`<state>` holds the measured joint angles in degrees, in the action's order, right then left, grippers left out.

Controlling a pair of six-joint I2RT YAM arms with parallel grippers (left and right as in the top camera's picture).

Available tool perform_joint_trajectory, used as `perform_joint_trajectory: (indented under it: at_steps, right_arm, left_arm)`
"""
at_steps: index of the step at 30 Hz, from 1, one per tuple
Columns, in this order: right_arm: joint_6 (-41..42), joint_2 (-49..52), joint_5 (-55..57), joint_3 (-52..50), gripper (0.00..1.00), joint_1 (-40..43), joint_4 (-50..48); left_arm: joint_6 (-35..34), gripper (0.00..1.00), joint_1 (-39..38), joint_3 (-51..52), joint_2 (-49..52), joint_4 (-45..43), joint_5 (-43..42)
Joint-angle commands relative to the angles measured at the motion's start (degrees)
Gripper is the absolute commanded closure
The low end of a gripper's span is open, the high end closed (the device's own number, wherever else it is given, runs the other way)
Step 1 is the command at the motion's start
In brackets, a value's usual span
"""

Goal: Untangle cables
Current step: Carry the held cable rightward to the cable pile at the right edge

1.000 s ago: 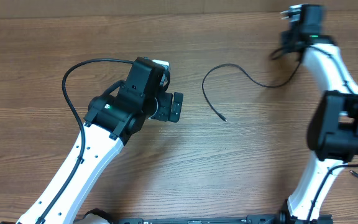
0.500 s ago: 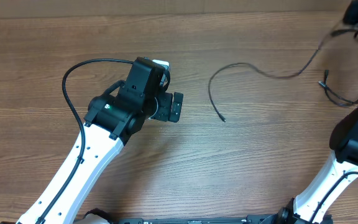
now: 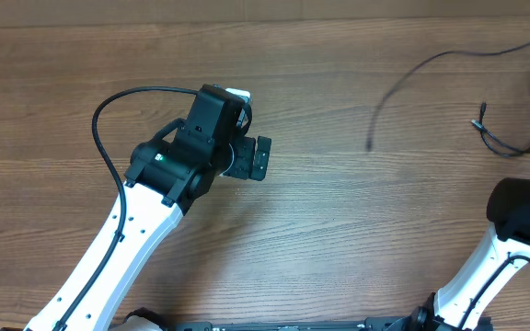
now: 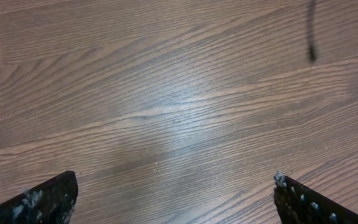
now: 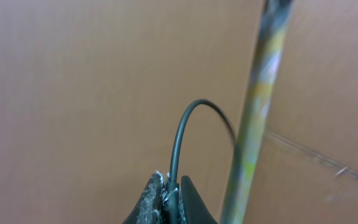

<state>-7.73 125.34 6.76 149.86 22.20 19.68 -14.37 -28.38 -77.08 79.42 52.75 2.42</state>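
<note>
I should swing my right gripper to the left in the overhead view, lowering and tilting toward the table, since open wood lies clear of the second cable.
One thin black cable (image 3: 421,66) stretches from the top right corner down to a free end near the table's middle right. That end (image 4: 311,37) also shows in the left wrist view. My right gripper (image 5: 171,190) is shut on this cable (image 5: 188,121), which arches up out of its fingertips; the gripper itself is outside the overhead view. A second cable (image 3: 504,147) with a small plug lies at the right edge. My left gripper (image 3: 261,158) is wide open over bare wood, left of both cables, with nothing between its fingertips (image 4: 58,193).
The left arm's own thicker black cord (image 3: 109,110) loops over the table at the left. The right arm's white link and dark joint (image 3: 523,213) stand at the right edge. A blurred pale pole (image 5: 260,112) crosses the right wrist view.
The right arm has swung up and out past the top right corner, dragging its cable; the free end has slid right and up the table. The left arm has stayed still.
</note>
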Motion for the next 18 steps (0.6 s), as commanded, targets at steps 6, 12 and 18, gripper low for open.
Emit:
perform_joint_trajectory:
  at_steps: [6, 12, 18]
  right_arm:
    - [0.0, 0.1, 2.3, -0.1, 0.96, 0.1, 1.2]
    - [0.0, 3.1, -4.7, -1.4, 0.96, -0.1, 5.9]
    - [-0.2, 6.8, -11.7, -1.7, 0.96, -1.4, 9.6]
  left_arm:
    - [0.9, 0.0, 0.2, -0.7, 0.0, -0.1, 0.6]
    - [0.9, 0.0, 0.2, -0.7, 0.0, -0.1, 0.6]
    - [0.9, 0.01, 0.2, -0.7, 0.0, -0.1, 0.6]
